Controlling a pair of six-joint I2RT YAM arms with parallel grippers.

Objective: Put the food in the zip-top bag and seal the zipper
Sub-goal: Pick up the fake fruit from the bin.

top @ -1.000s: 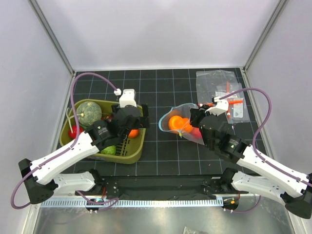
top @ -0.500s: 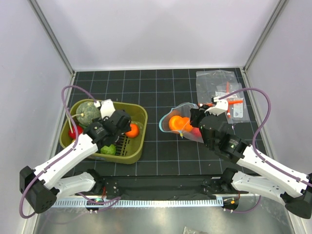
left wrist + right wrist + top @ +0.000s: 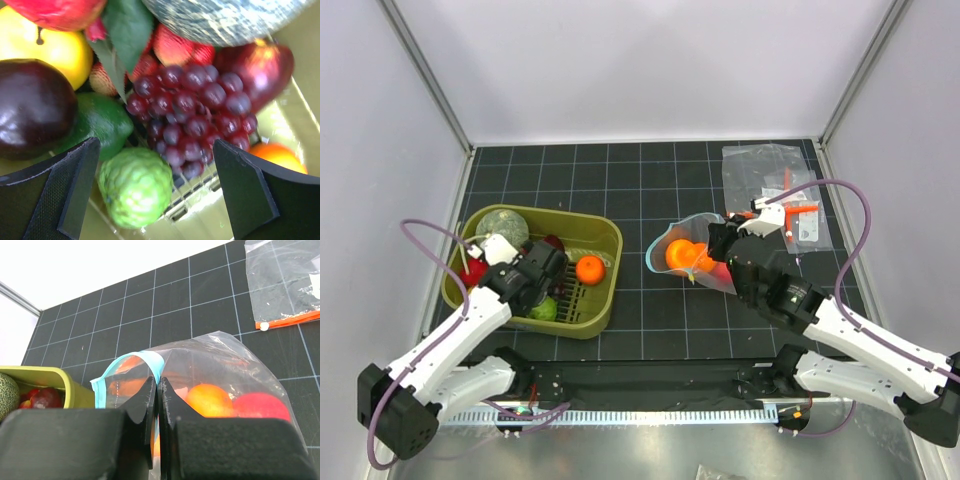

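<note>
I will lower my left gripper onto the cluster next and close it. The dark grapes (image 3: 195, 112) lie below it and show between its open fingers in the wrist view.
The zip-top bag (image 3: 698, 252) lies on the black mat, its blue-teal zipper (image 3: 653, 247) gaping open to the left. An orange fruit (image 3: 212, 399) and a round red fruit (image 3: 261, 407) sit inside it. My right gripper (image 3: 158, 395) is shut on the bag's mouth edge at the zipper (image 3: 150, 360). My left gripper (image 3: 157, 192) is open and empty, hovering in the basket just above the dark grapes (image 3: 195, 112) and a bumpy green ball (image 3: 137, 187). Another orange fruit (image 3: 590, 269) lies in the basket to the gripper's right, and also shows in the left wrist view (image 3: 277, 155).
The olive-green basket (image 3: 605, 305) also holds the grey-green melon (image 3: 502, 225), a red apple-like fruit (image 3: 265, 65), a yellow fruit (image 3: 45, 47), a dark purple fruit (image 3: 30, 107) and a smooth green one (image 3: 100, 120). Clear packets with orange-red zippers (image 3: 775, 180) lie at the back right.
My left arm has swung left and toward the front across the basket, from its right side to over its middle, with the gripper open. The right gripper still holds the bag in place.
</note>
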